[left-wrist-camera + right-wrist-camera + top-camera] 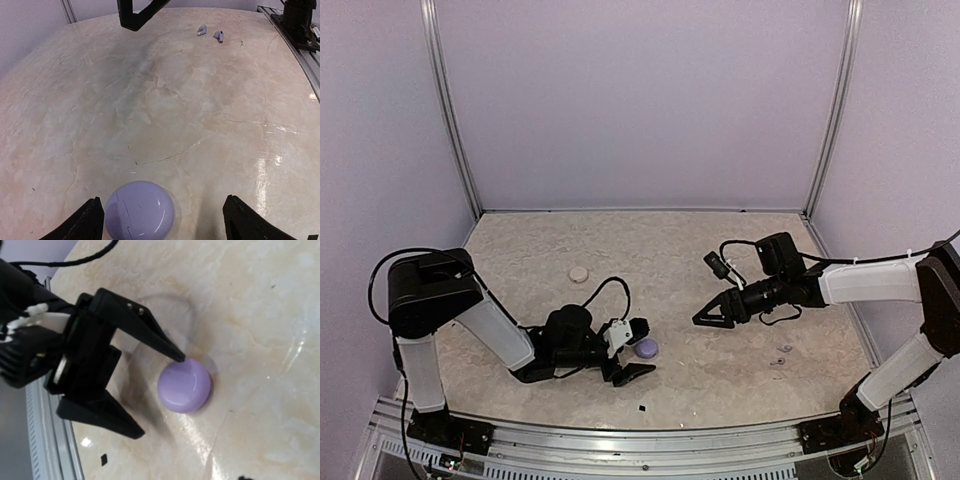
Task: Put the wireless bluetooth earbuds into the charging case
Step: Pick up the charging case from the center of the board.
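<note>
I should next move my left gripper slightly outward and down and close it around the case's round sides, because the lilac case (647, 348) is much nearer the far finger than the other one.
A closed round lilac charging case (647, 348) (139, 211) (184, 385) lies on the marble tabletop. My left gripper (640, 350) (162, 199) (162, 396) is open around it, jaws wide. The case sits close against one finger (85, 224), whose tip touches the case's edge in the right wrist view; the other finger (247, 222) stands well apart. Two tiny pale lilac earbuds (780, 355) (201, 30) (219, 36) lie loose on the table to the right. My right gripper (708, 318) (135, 20) hovers between the case and the earbuds, open and holding nothing; its own fingers are out of its wrist view.
A second round case, beige (579, 273), lies farther back on the left. A small black speck (642, 409) (103, 459) sits near the front edge. The aluminium rail (620, 440) runs along the near side, and pale walls enclose the table.
</note>
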### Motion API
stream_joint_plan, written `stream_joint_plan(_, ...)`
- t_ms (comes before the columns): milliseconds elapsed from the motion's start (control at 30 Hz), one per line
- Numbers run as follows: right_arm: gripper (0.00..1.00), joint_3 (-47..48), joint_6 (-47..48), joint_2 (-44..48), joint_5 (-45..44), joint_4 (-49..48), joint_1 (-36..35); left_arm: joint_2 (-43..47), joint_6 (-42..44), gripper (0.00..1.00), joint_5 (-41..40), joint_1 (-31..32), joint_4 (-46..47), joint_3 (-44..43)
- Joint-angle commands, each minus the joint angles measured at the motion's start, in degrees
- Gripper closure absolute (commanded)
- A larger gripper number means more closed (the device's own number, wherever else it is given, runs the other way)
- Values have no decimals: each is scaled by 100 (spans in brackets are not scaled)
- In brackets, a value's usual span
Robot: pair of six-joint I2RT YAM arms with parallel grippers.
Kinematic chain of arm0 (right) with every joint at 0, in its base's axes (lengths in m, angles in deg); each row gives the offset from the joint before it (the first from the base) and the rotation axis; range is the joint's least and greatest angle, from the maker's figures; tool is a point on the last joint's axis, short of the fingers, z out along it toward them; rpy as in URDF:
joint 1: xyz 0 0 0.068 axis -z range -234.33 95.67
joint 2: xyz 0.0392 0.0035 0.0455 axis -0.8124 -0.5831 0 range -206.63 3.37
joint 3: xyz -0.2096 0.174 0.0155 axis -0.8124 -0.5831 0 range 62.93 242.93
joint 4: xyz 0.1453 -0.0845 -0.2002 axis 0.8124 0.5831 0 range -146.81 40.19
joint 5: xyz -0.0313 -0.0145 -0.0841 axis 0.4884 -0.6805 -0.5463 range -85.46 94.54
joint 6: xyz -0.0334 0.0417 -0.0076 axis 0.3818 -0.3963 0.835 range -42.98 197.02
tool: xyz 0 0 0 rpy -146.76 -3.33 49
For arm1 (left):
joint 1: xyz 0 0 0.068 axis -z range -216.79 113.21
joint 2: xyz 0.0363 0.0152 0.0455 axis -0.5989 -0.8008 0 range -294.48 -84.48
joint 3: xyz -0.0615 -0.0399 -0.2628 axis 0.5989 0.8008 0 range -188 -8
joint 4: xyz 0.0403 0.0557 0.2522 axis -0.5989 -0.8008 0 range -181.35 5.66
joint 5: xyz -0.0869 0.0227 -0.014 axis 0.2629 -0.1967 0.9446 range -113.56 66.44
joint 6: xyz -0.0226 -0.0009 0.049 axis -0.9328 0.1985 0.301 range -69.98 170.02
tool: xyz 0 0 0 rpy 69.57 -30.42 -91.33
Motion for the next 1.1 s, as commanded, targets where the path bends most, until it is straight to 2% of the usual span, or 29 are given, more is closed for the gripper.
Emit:
stream_joint_plan(0, 34, -44, 107, -51, -24, 72, 20, -229, -64, 19, -53, -59, 194, -122)
stream_joint_plan(300, 34, -36, 147, -110, 4, 76, 17, -307, -74, 26, -86, -109, 245, -25)
stream_joint_plan(467, 34, -51, 154, -134, 29, 56, 23, -115, -94, 24, -223, -135, 472, 202)
stream_joint_plan(700, 34, -23, 152, -233, 83, 15, 19, -344, -199, 24, -126, -179, 498, 55)
stream_joint_plan(933, 34, -12, 141, -253, 101, 6, 17, -496, -354, 38, 256, -380, 500, -53)
stream_joint_plan(1067, 34, -1, 131, -286, 125, -20, 18, -540, -359, 42, 388, -401, 408, -135)
